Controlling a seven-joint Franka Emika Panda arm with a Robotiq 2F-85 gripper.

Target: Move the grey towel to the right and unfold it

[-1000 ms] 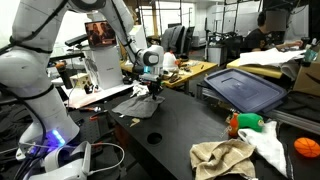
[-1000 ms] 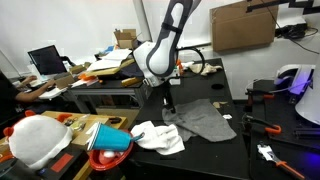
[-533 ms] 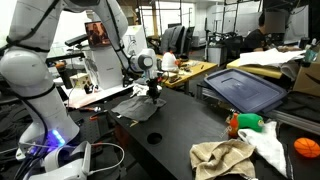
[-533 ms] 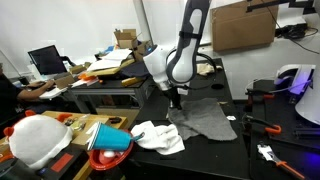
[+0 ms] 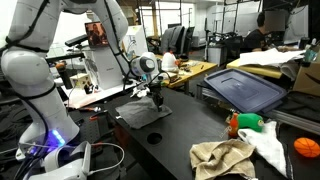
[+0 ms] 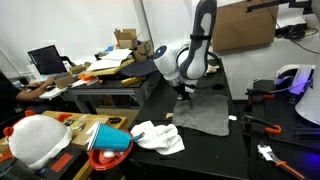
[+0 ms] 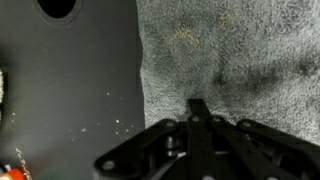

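My gripper moves toward the dark tray, over the bare tabletop [image 5: 180, 104] beside the towel, and releases the cloth next, since creases still gather at its pinched edge.
The grey towel [image 5: 143, 113] lies spread on the black table [image 5: 190, 130] in both exterior views, and I also see it from the opposite side [image 6: 205, 117]. It fills the upper right of the wrist view [image 7: 240, 60]. My gripper [image 5: 157, 95] [image 6: 181, 95] stands at the towel's far edge, pointing down. In the wrist view the gripper [image 7: 198, 104] has its fingers pinched together on the towel's cloth, with no gap between them.
A white cloth [image 6: 160, 136] lies beside the towel. A beige towel [image 5: 222, 155], a white rag [image 5: 268, 140], a bottle [image 5: 243, 123] and an orange ball [image 5: 306, 147] sit at the table's near end. A blue bin [image 5: 245, 88] lid lies behind. Tools [image 6: 265, 125] lie nearby.
My gripper has moved sideways along the table with the towel's edge in it. The bunched towel has been drawn out flatter and wider.
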